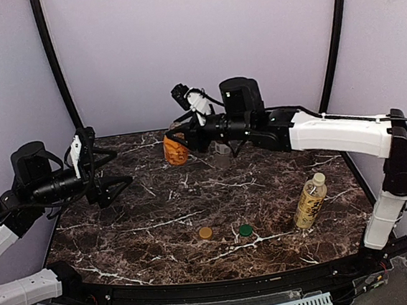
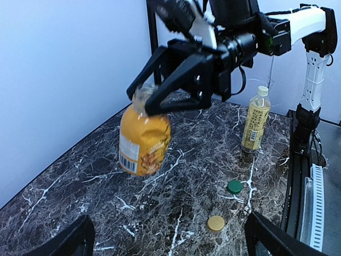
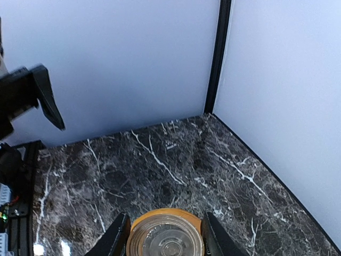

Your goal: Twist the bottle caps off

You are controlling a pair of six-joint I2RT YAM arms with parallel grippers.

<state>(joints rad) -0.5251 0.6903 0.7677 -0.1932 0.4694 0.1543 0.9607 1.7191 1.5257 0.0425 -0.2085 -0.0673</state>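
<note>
My right gripper is holding the short orange bottle (image 1: 175, 152) by the neck, and the bottle's cap is off, so I need to lower the bottle upright onto the bare marble tabletop below and let go of the neck.
My right gripper (image 1: 175, 142) is shut on the neck of the short orange bottle (image 1: 175, 152) at the back of the table. In the left wrist view this orange bottle (image 2: 143, 141) hangs slightly tilted from the right gripper (image 2: 146, 98), its clear neck without a cap. From the right wrist, the fingers (image 3: 118, 237) flank the bottle's round clear top (image 3: 165, 242). The yellow-labelled bottle (image 1: 310, 201) stands upright at the right, white cap on. My left gripper (image 1: 108, 172) hovers at the left, open and empty, well short of the orange bottle.
A yellow cap (image 1: 205, 233) and a green cap (image 1: 245, 230) lie loose on the marble table (image 1: 158, 200) near the front middle. A greyish object (image 1: 223, 153) sits partly hidden under the right arm. Walls close in at the back and sides.
</note>
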